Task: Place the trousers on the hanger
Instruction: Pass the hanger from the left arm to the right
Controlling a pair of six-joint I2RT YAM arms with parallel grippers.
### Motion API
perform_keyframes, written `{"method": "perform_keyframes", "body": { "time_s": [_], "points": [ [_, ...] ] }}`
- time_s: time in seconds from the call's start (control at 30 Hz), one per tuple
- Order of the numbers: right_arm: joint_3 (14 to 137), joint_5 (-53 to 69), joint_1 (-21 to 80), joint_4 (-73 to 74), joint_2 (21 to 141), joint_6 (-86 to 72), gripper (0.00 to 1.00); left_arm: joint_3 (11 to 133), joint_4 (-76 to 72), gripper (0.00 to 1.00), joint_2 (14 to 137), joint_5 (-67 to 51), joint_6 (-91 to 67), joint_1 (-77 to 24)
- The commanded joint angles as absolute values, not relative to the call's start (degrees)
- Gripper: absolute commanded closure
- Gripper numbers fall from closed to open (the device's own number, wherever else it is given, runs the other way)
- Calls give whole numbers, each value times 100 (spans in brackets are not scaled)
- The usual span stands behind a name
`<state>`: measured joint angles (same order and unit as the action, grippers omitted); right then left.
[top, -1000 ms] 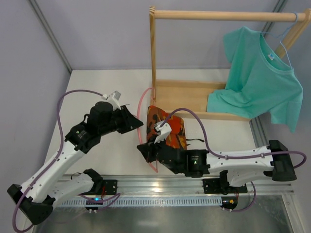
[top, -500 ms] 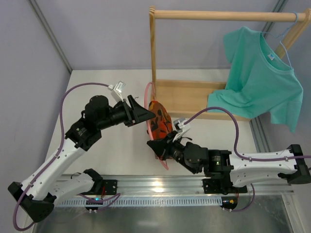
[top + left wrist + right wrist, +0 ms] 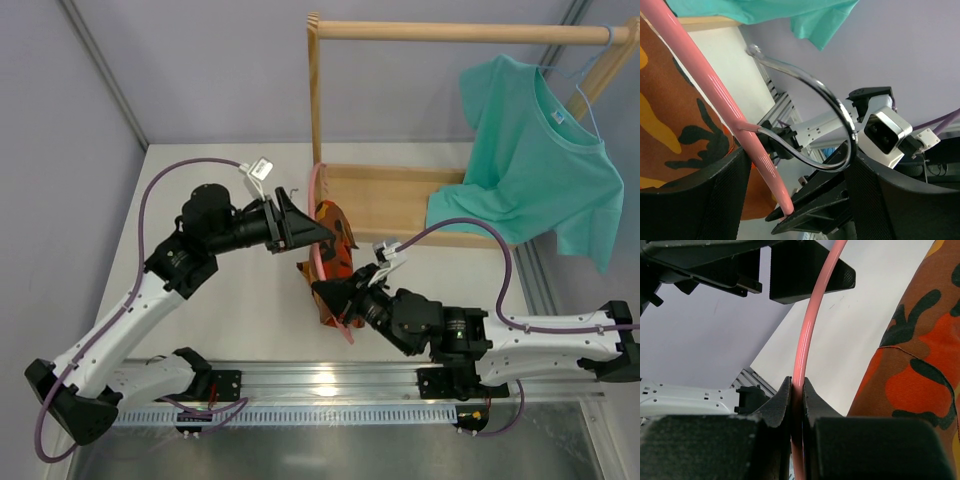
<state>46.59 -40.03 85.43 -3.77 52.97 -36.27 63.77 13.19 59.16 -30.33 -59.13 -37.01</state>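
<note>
Next, my right gripper will bring the hanger's silver hook up and outward over the rack's bare top bar (image 3: 412,31) and release it, as the T-shirt fills only one end.
The camouflage trousers (image 3: 337,242) hang folded over the pink hanger (image 3: 316,190), lifted off the table in front of the wooden rack. My right gripper (image 3: 332,296) is shut on the hanger's thin pink bar (image 3: 798,385), with the trousers (image 3: 912,365) just to its right. My left gripper (image 3: 320,237) is open at the hanger's top. In the left wrist view the pink arm (image 3: 715,85) and the silver hook (image 3: 830,97) pass between its wide-apart fingers (image 3: 695,200), and the trousers (image 3: 670,125) fill the left side.
A wooden rack (image 3: 315,100) stands at the back with a teal T-shirt (image 3: 530,160) on a light-blue hanger (image 3: 590,75) at its right end. A metal rail (image 3: 330,385) runs along the near edge. Grey walls close the left and back.
My right arm moved right and lifted the hanger with the trousers upright off the table. My left gripper opened and moved right up to the hanger's hook.
</note>
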Motion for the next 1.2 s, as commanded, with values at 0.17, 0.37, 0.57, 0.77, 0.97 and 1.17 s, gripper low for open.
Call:
{"method": "perform_keyframes", "body": {
  "time_s": [0.17, 0.37, 0.57, 0.77, 0.97, 1.17],
  "points": [
    [4640, -4597, 8315, -765, 5282, -3419, 96, 7075, 2652, 30, 6170, -3639, -4765, -3727],
    [4930, -4570, 8253, -642, 5563, -3217, 96, 6628, 2822, 34, 6161, -3919, -4421, -3727],
    [5063, -4544, 8218, -720, 5844, -3120, 97, 6504, 3075, 38, 6170, -4140, -4158, -3727],
    [4905, -4491, 8095, -949, 5792, -3348, 96, 6434, 3217, 42, 5933, -4157, -4078, -3718],
    [4667, -4526, 7963, -1107, 5424, -3489, 96, 6785, 3173, 41, 5898, -4342, -4140, -3727],
    [4632, -4641, 7919, -1151, 5002, -3375, 96, 6970, 2646, 38, 5871, -4596, -4535, -3727]
  ]
}}
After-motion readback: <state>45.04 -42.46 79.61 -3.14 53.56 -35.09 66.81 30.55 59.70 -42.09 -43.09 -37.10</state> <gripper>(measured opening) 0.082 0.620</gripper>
